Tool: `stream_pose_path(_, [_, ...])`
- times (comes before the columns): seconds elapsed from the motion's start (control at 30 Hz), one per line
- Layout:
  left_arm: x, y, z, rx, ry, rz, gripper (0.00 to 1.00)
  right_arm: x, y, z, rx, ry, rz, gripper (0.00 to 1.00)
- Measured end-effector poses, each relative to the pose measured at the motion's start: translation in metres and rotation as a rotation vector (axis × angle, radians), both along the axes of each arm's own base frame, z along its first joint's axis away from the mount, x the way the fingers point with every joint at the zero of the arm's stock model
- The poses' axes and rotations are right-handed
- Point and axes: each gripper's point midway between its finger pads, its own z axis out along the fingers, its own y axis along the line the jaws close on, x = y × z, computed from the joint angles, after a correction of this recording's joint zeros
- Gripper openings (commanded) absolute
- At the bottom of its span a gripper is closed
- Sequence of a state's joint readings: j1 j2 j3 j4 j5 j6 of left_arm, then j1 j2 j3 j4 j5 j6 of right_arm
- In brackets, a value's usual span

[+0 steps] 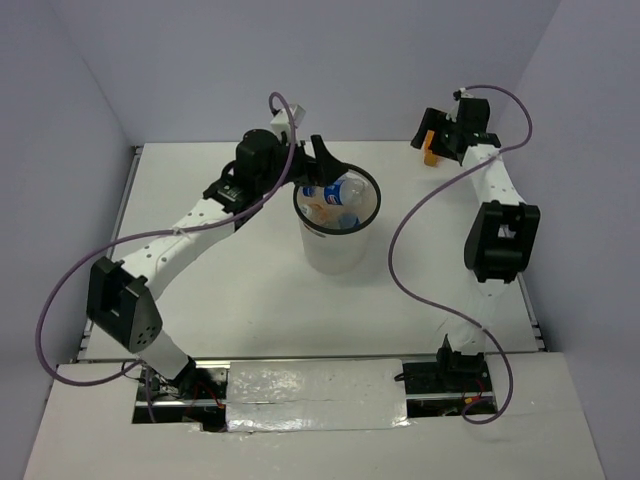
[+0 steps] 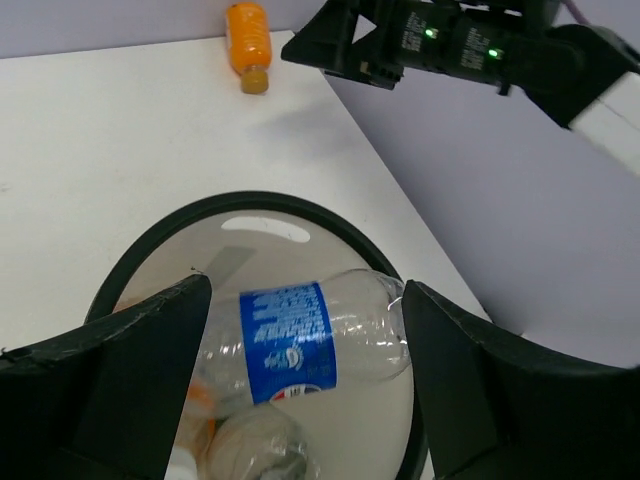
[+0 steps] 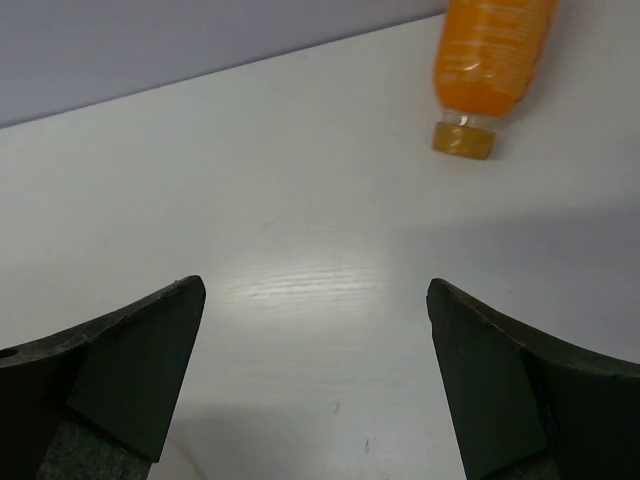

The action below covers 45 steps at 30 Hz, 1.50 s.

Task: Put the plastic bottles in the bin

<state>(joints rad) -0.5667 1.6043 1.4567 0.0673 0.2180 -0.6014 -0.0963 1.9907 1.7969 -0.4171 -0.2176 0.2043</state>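
Next, my right gripper moves down and toward the right in its wrist view onto the orange bottle's cap [image 1: 431, 161] [image 3: 465, 138], since that narrow end faces its open fingers.
The bin [image 1: 337, 245], translucent white with a black rim [image 2: 130, 270], stands mid-table. A clear bottle with a blue label [image 2: 300, 340] lies inside it on another clear bottle [image 2: 255, 445]; both show from above [image 1: 340, 192]. My left gripper [image 1: 322, 165] hovers open over the bin's back left rim, and its fingers [image 2: 150, 340] straddle the blue-label bottle without touching it. The small orange bottle [image 3: 490, 60] lies on the table at the far right [image 1: 430, 152] and shows in the left wrist view [image 2: 248, 30]. My right gripper [image 3: 315, 330] is open and empty just short of it [image 1: 440, 138].
The table's right edge [image 2: 400, 210] runs close behind the bin in the left wrist view. The right arm's wrist [image 2: 450, 45] hangs over the far right corner. Grey walls enclose the table on three sides.
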Motion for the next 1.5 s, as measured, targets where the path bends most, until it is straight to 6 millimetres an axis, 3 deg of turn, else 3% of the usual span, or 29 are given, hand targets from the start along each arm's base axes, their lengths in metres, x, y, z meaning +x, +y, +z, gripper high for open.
stream_pose_path(0.13, [-0.017,0.032,0.009,0.005,-0.013,0.078,0.95,0.05,-0.026,-0.024,-0.035,-0.006,-0.102,1.0])
stream_pose_path(0.3, [-0.041,0.095,0.027,-0.012,-0.06,0.252,0.99,0.097,-0.056,-0.066,-0.077,-0.008,-0.183,1.0])
stream_pose_path(0.43, [-0.055,0.14,0.023,-0.019,-0.077,0.395,0.99,0.11,-0.071,-0.096,-0.107,0.005,-0.22,0.99])
stream_pose_path(0.57, [-0.056,0.165,-0.001,-0.004,-0.029,0.486,0.99,0.115,-0.078,-0.108,-0.121,0.004,-0.237,0.99])
stream_pose_path(0.77, [-0.052,0.173,-0.033,0.036,0.054,0.525,0.99,0.129,-0.08,-0.1,-0.122,-0.048,-0.243,0.93])
stream_pose_path(1.07, [-0.051,0.173,-0.034,0.027,0.061,0.527,1.0,0.128,-0.079,-0.098,-0.092,-0.044,-0.234,0.79])
stream_pose_path(1.5, [-0.061,0.177,-0.03,0.001,0.056,0.53,1.0,0.112,-0.062,-0.116,0.023,0.053,-0.174,0.8])
